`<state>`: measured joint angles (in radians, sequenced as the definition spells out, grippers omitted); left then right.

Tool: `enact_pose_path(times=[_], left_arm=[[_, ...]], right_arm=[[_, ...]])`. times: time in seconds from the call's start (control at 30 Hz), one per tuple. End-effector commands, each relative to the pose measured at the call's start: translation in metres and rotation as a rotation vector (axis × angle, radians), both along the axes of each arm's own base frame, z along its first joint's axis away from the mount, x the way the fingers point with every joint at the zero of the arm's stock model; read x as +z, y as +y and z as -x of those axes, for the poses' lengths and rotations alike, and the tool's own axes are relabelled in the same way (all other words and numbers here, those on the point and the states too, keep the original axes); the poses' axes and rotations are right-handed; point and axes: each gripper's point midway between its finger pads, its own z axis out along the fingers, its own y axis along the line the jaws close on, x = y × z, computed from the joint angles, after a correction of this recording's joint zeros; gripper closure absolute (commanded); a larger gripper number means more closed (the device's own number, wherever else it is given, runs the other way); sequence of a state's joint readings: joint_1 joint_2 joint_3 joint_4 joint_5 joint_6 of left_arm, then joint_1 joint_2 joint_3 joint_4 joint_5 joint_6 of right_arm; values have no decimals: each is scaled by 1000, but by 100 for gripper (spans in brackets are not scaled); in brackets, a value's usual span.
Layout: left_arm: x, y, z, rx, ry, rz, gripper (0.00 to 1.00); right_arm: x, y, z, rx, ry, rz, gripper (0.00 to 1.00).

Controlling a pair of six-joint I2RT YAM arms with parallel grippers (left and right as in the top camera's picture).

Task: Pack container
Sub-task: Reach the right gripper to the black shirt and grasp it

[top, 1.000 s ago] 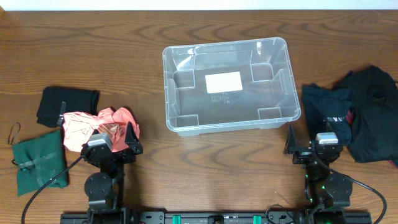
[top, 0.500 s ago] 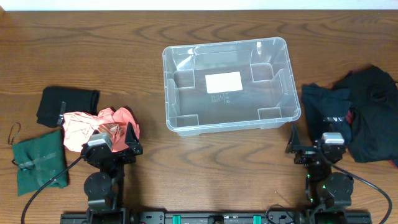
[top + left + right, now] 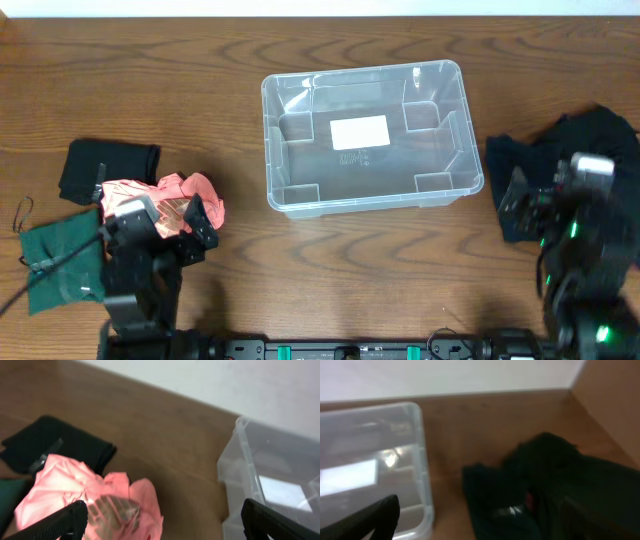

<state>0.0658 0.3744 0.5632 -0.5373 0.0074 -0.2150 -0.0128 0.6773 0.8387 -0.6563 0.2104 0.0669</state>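
Note:
My right gripper moves down and to its right in the overhead view to grip next, since the bulk of the black clothes pile lies there.
The clear container (image 3: 312, 160) stands empty mid-table, a white label on its base. A crumpled pink garment (image 3: 180, 192) lies to its left, partly under my left gripper (image 3: 158, 228), which hangs open over it with nothing between its fingers. The left wrist view has the pink garment (image 3: 70, 485) below the open left gripper (image 3: 160, 525) and the container (image 3: 270, 470) at right. My right gripper (image 3: 570, 200) is open above the edge of a black clothes pile (image 3: 605, 140). In the right wrist view the pile (image 3: 560, 475) lies under the open right gripper (image 3: 480, 525), beside the container's rim (image 3: 421, 460).
A folded black cloth (image 3: 105, 168) and a dark green cloth (image 3: 55, 265) lie at the far left beside the pink garment. A small loop of wire (image 3: 22, 213) sits near the left edge. Bare wood separates the container from both clothes piles.
Both arms have risen from their rest near the front edge. The left one has swung left over the pink garment, the right one up and right over the black pile. Both stay open.

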Motion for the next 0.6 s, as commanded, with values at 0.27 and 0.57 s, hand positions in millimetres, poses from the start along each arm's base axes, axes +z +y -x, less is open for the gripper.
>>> enact_pose_path(times=[0.27,0.57], left_arm=[[3,4,-10,25,366,31,2],[-5,4,-13,25,406,33,2]], right_arm=[[-13,-75,-48,-79,606,116,1],[-91,-143,-58,-200,902,175,1]])
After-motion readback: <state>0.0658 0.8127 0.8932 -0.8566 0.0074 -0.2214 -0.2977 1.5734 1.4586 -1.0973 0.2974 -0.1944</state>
